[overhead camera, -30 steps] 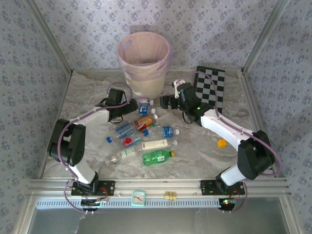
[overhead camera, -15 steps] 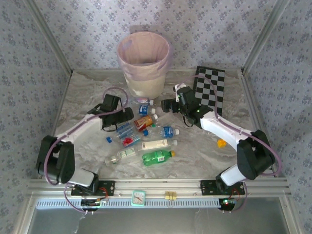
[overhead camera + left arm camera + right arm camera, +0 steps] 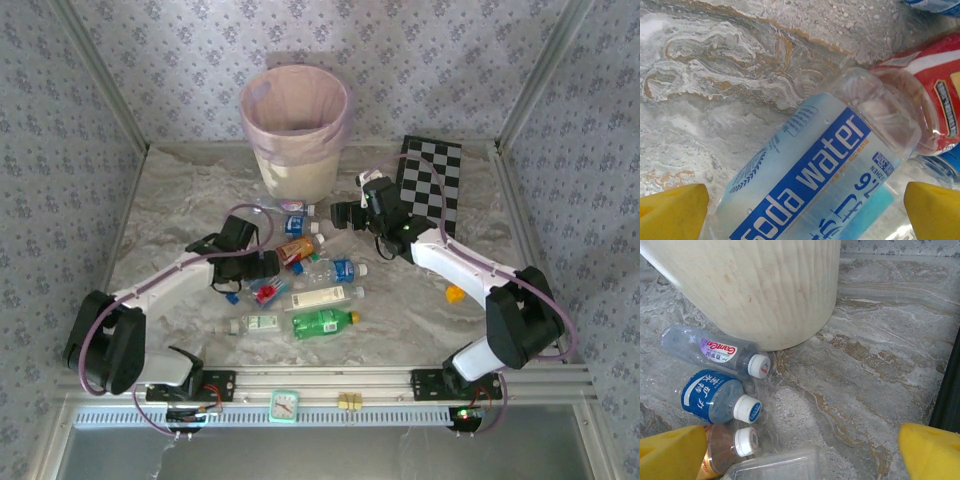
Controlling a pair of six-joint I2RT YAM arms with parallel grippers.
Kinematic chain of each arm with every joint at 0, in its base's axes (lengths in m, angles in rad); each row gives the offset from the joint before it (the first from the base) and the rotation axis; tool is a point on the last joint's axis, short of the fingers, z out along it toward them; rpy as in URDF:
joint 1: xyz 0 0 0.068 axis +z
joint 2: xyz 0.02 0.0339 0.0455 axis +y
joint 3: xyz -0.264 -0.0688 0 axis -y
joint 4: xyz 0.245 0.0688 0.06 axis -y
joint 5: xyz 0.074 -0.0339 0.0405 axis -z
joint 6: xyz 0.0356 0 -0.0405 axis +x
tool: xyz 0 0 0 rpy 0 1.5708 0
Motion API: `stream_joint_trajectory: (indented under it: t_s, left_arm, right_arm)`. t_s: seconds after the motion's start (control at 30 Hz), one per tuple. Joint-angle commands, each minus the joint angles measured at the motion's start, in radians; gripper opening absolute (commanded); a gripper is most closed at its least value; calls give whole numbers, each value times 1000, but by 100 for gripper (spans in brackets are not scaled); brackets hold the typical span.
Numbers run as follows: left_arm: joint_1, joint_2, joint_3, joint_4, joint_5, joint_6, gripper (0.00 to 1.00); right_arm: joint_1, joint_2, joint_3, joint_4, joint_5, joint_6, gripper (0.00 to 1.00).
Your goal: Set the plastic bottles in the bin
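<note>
My left gripper moves down onto the blue-striped label of the clear soda water bottle next, then closes around the bottle's body.
The bin stands at the back, cream-white with a pink liner. Plastic bottles lie scattered in front of it: a blue-labelled one, an orange one, a green one and others. My left gripper is open, low over a clear "soda water" bottle that lies between its yellow fingertips. My right gripper is open beside the bin's foot, holding nothing. Before it lie a clear purple-labelled bottle, a blue-labelled bottle and a brown bottle.
A black-and-white checkerboard lies flat at the back right. A small yellow piece sits near the right arm. A red-labelled bottle touches the soda water bottle's far end. A red item lies among the bottles.
My left arm has pulled back and down, bringing its open gripper from near the bin to the bottle pile. My right gripper barely moved.
</note>
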Motion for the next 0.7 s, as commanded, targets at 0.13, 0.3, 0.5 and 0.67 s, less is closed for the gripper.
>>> stream_joint_trajectory:
  t_s: [0.13, 0.3, 0.5, 0.67]
  left_arm:
    - [-10, 13, -32, -41, -73, 11, 99]
    - [-18, 45, -34, -56, -120, 5, 100]
    - [-18, 96, -19, -40, -199, -29, 99]
    - [-16, 153, 19, -8, -211, -23, 95]
  right_arm:
    - [3, 2, 29, -6, 10, 22, 100]
    - [6, 0, 32, -15, 22, 20, 100]
    - [8, 10, 36, -9, 18, 25, 100]
    - [11, 8, 43, -30, 29, 17, 100]
